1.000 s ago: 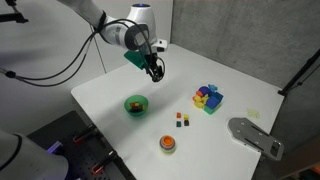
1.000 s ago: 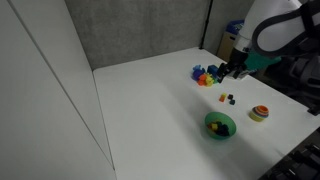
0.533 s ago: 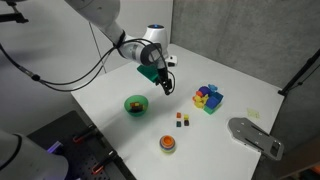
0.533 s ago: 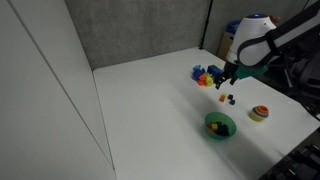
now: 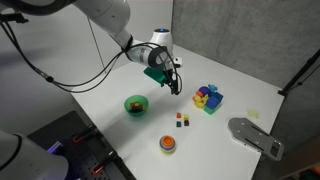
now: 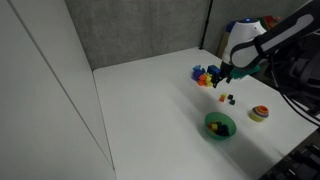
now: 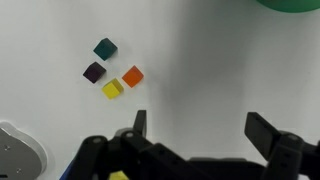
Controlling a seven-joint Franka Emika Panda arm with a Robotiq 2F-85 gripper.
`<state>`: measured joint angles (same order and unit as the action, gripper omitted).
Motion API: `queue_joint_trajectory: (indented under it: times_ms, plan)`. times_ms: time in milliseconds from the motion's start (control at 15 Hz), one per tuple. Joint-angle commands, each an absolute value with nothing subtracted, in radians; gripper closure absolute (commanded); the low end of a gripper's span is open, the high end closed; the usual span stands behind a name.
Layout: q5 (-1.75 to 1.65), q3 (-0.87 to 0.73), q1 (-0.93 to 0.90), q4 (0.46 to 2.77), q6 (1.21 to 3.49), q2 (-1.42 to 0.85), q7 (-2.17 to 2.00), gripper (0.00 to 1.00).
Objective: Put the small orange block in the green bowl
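The small orange block (image 5: 178, 115) (image 7: 133, 76) is below my open gripper and to its left in the wrist view, so my gripper should move over it and lower around it.
The small orange block (image 7: 133, 76) lies on the white table in a cluster with a yellow cube (image 7: 113, 90), a dark purple cube (image 7: 94, 72) and a teal cube (image 7: 105, 48). In an exterior view the cluster (image 5: 181, 120) sits between the green bowl (image 5: 135, 104) and the block pile. The green bowl also shows in an exterior view (image 6: 220, 124) and at the wrist view's top edge (image 7: 290, 4). My gripper (image 7: 200, 128) is open and empty, above the table, to the right of and below the cubes in the wrist view. It hovers in both exterior views (image 5: 176, 86) (image 6: 223, 82).
A multicoloured block pile on a green base (image 5: 208, 98) stands at the far side. A multicoloured ring stack with an orange top (image 5: 167, 144) sits near the front edge. A grey plate (image 5: 255, 137) lies by the table's right edge. A white-grey object (image 7: 15, 150) is at the wrist view's lower left.
My gripper has moved down and to the right across the table in an exterior view, toward the cube cluster. It stays open. Nothing on the table moved.
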<state>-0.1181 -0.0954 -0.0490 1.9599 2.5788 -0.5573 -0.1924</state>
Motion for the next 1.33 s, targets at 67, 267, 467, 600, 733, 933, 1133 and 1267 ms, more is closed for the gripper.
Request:
queue_joint_trajectory:
  times_ms: [67, 267, 467, 600, 733, 933, 1133, 1267]
  plan:
    - [-0.106, -0.097, -0.037, 1.924, 2.624, -0.619, -0.184, 0.0]
    - [-0.085, -0.092, -0.014, 1.902, 2.695, -0.693, -0.169, 0.0]
    - [-0.071, -0.101, 0.002, 1.863, 2.751, -0.776, -0.169, 0.0]
    - [-0.063, -0.107, 0.014, 1.832, 2.776, -0.829, -0.169, 0.0]
    - [-0.05, -0.111, 0.026, 1.796, 2.783, -0.874, -0.171, 0.0]
    - [-0.029, -0.113, 0.043, 1.749, 2.778, -0.923, -0.17, 0.0]
    - [-0.011, -0.118, 0.053, 1.709, 2.764, -0.958, -0.176, 0.0]
    - [0.002, -0.121, 0.058, 1.69, 2.756, -0.976, -0.179, 0.0]
